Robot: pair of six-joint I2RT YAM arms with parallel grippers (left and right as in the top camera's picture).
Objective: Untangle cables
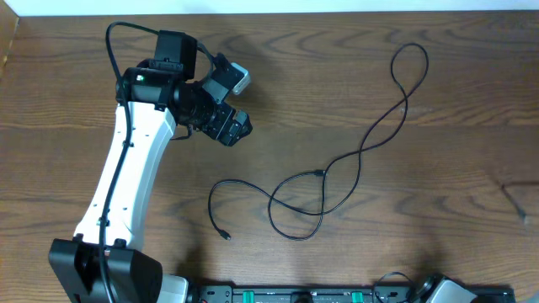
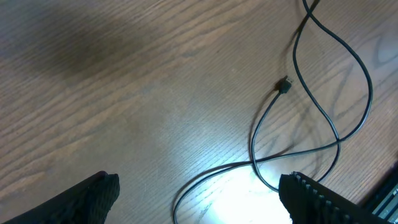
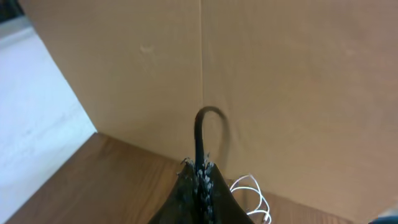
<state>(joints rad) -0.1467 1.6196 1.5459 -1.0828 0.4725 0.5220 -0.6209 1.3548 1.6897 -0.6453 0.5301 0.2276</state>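
Note:
My right gripper tips downward toward the tabletop beside the coiled white cable next and releases the black cable, since that spot lies below.
A long thin black cable [image 1: 362, 151] lies on the wooden table in crossing loops, one plug [image 1: 226, 236] at its near-left end and another [image 1: 320, 172] mid-table. My left gripper [image 1: 246, 103] hovers at the back left, apart from that cable and open. In the left wrist view its fingers [image 2: 93, 196] stand wide with nothing between them; the cable [image 2: 323, 112] and a plug [image 2: 285, 84] lie beyond. My right gripper [image 3: 200, 169] is shut on a black cable [image 3: 200, 134] that rises from its tips and hooks over. A coiled white cable [image 3: 252, 190] lies behind it.
A black rail with green parts [image 1: 295, 295] runs along the table's front edge. The left arm's white link [image 1: 126, 185] crosses the left side. In the right wrist view a brown board [image 3: 280, 74] stands close ahead, with a white surface [image 3: 37, 93] to its left.

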